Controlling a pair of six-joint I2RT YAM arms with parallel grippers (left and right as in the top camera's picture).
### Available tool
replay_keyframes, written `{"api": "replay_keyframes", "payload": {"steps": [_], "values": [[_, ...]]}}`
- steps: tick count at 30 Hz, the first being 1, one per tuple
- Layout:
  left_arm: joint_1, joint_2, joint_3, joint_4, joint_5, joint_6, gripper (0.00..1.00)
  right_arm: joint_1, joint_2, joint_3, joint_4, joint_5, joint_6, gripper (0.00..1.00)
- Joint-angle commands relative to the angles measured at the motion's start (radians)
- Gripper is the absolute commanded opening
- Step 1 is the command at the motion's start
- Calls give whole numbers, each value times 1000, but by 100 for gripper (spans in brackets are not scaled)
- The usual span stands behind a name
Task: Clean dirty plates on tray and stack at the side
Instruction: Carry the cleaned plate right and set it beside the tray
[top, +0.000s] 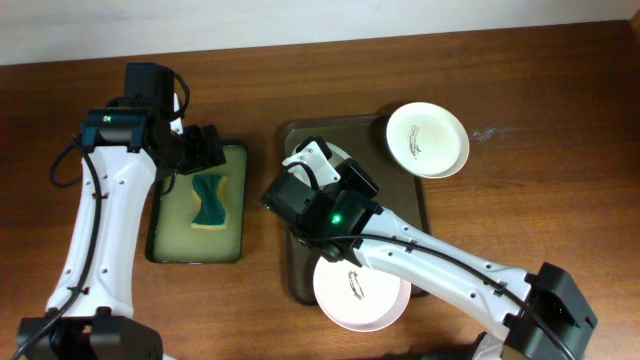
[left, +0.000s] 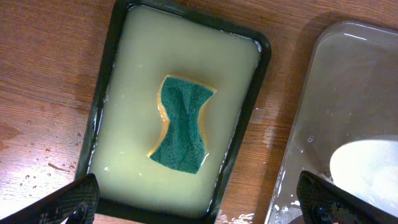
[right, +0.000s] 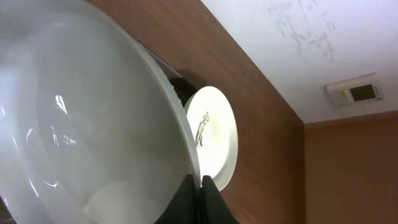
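My right gripper moves to the right in the overhead view next, lowers to the table beside the far smeared plate and releases there, since that spot is clear.
My right gripper (top: 330, 175) is shut on the rim of a white plate (top: 308, 156) and holds it tilted above the dark tray (top: 292, 135). In the right wrist view the held plate (right: 81, 124) fills the left side, with my fingers (right: 202, 186) pinching its edge. A second plate with a dark smear (top: 428, 140) sits at the tray's far right corner and also shows in the right wrist view (right: 214, 137). A third smeared plate (top: 360, 290) lies at the tray's near end. My left gripper (top: 207, 150) is open and empty above the sponge tray.
A small black-rimmed tray (top: 160, 225) of yellowish soapy water holds a green and yellow sponge (top: 210, 200), also seen in the left wrist view (left: 181, 124) between my open fingers (left: 199, 202). Bare wooden table lies around both trays.
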Motion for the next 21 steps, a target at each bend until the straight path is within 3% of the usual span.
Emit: {"api": "replay_keyframes", "payload": {"steps": [1, 5, 13, 18, 21], "values": [[1, -19, 16, -2, 9, 5, 99, 21, -51, 50, -20, 51, -12, 4], [1, -19, 16, -2, 8, 5, 99, 23, -53, 79, -17, 88, -105, 4], [1, -18, 16, -2, 8, 5, 99, 22, -52, 83, 7, 192, -88, 4], [1, -19, 16, -2, 8, 5, 99, 0, -52, 83, -17, 175, 20, 4], [1, -18, 16, -2, 8, 5, 99, -100, -53, 83, -106, -15, 179, 4]]}}
